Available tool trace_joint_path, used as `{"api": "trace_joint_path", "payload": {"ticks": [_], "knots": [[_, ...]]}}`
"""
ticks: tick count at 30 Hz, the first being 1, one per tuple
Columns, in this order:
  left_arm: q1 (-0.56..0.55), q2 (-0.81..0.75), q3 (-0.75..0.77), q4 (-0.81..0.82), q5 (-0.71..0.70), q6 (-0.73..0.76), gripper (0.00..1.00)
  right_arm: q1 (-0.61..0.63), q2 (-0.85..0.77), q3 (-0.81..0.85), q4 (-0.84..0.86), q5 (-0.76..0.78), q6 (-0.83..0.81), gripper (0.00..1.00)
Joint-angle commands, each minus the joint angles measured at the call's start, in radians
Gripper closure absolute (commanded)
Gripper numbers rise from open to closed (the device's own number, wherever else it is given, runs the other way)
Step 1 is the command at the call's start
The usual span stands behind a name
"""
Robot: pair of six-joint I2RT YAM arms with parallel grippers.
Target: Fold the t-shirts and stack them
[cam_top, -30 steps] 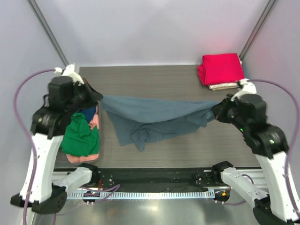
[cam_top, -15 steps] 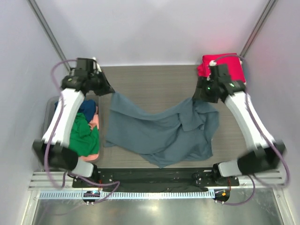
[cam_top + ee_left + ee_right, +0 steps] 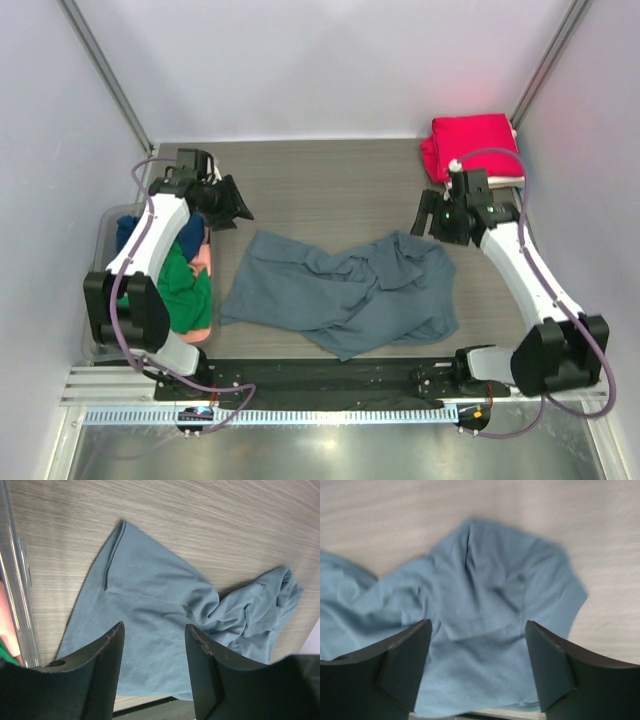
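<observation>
I should next lower my right gripper and draw it back onto the hem of the t-shirt's folded-over flap (image 3: 402, 281) (image 3: 491, 629), because that hem lies below my right gripper and nearer my base.
The slate grey-blue t-shirt (image 3: 340, 295) lies crumpled and loose on the table between the arms. My left gripper (image 3: 240, 205) hangs open above its far left corner, holding nothing. In the left wrist view the cloth (image 3: 150, 590) lies flat at the left and bunches up at the right, well below the open gripper (image 3: 154, 626). My right gripper (image 3: 425, 215) is open above the shirt's far right corner. The right wrist view shows its wide-open jaws (image 3: 478, 623) over the rumpled cloth (image 3: 490, 585). A folded red t-shirt (image 3: 472, 145) rests on a cream one (image 3: 480, 184) at the far right corner.
A clear plastic bin (image 3: 103, 225) at the table's left edge holds green (image 3: 180, 285), navy (image 3: 185, 235) and salmon-pink (image 3: 202, 262) shirts. Its wall (image 3: 17, 580) shows at the left of the left wrist view. Bare table lies beyond the grey-blue shirt.
Both grippers have opened and let go of the grey-blue shirt's corners. The shirt, stretched between them a second ago, has dropped onto the table in a crumpled heap.
</observation>
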Motion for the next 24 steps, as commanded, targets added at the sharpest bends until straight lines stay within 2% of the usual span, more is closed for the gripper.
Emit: {"api": "trace_joint_path", "payload": {"ticks": [1,5,6,9,16,21,24], "knots": [[-0.015,-0.071,-0.091,0.095,-0.025,0.02,0.48,0.007,-0.086,-0.197,0.089,-0.115,0.044,0.21],[-0.046,-0.132,-0.197,0.172,-0.039,0.041,0.51,0.005,-0.128,-0.368,0.229,-0.175,0.093,0.25],[-0.057,-0.142,-0.214,0.18,-0.042,0.046,0.52,0.007,-0.125,-0.414,0.254,-0.23,0.112,0.26],[-0.063,-0.169,-0.263,0.201,-0.045,0.055,0.52,0.014,-0.094,-0.451,0.32,-0.24,0.132,0.28],[-0.07,-0.154,-0.288,0.21,-0.031,0.069,0.56,0.017,0.033,-0.417,0.354,-0.157,0.104,0.32],[-0.074,-0.16,-0.299,0.21,-0.03,0.072,0.58,0.017,0.029,-0.4,0.311,-0.059,0.081,0.32],[-0.078,-0.166,-0.303,0.21,-0.037,0.075,0.59,0.017,-0.003,-0.391,0.3,-0.054,0.084,0.33]]}}
